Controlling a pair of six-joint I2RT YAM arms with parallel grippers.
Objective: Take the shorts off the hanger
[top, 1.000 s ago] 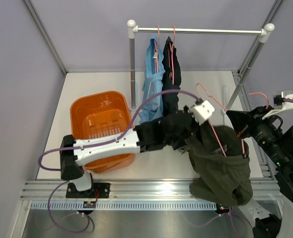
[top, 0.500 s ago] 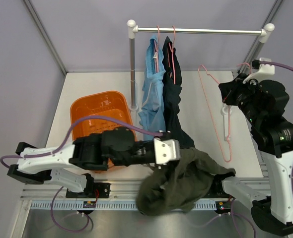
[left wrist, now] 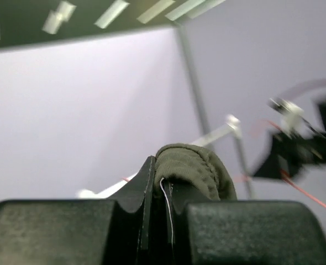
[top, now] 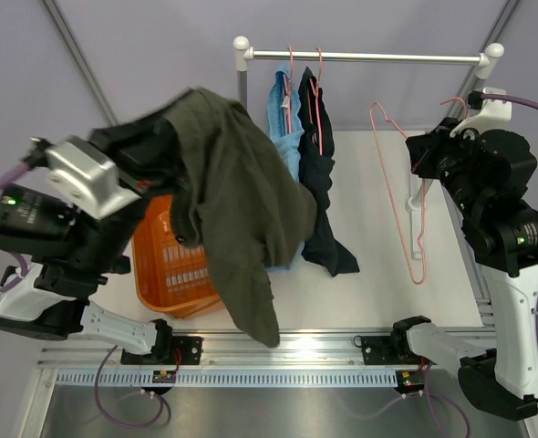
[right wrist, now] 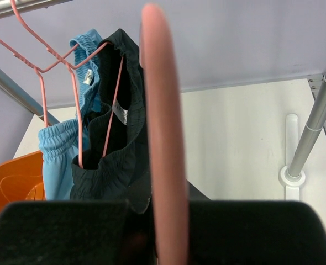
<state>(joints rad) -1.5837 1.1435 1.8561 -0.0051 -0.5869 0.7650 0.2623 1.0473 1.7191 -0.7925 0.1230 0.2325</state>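
Observation:
The dark olive shorts [top: 242, 210] go over the open orange basket next, with my left gripper first swinging left, then tilting down and lowering. They already hang free of any hanger.
The dark olive shorts [top: 242, 210] hang free of any hanger, lifted high over the left side of the table. My left gripper [left wrist: 163, 190] is shut on their waistband [left wrist: 193, 168]; in the top view the cloth hides its fingers. An empty pink hanger [top: 413, 205] dangles at the right, and my right gripper [top: 426, 151] is shut on it. In the right wrist view the hanger [right wrist: 160, 110] runs straight up between the jaws. The light blue shorts [top: 283, 123] and the navy shorts [top: 319, 187] still hang on pink hangers from the rail [top: 387, 57].
An orange basket [top: 173, 269] stands on the table at the left, partly under the olive shorts. The rack's left post [top: 243, 119] and slanted right post [top: 444, 151] rise from the table. Purple walls close in the back and sides.
The olive shorts came off the pink hanger. My left arm swung them from the front right across to high above the basket. My right arm moved the empty hanger toward the rail's right end.

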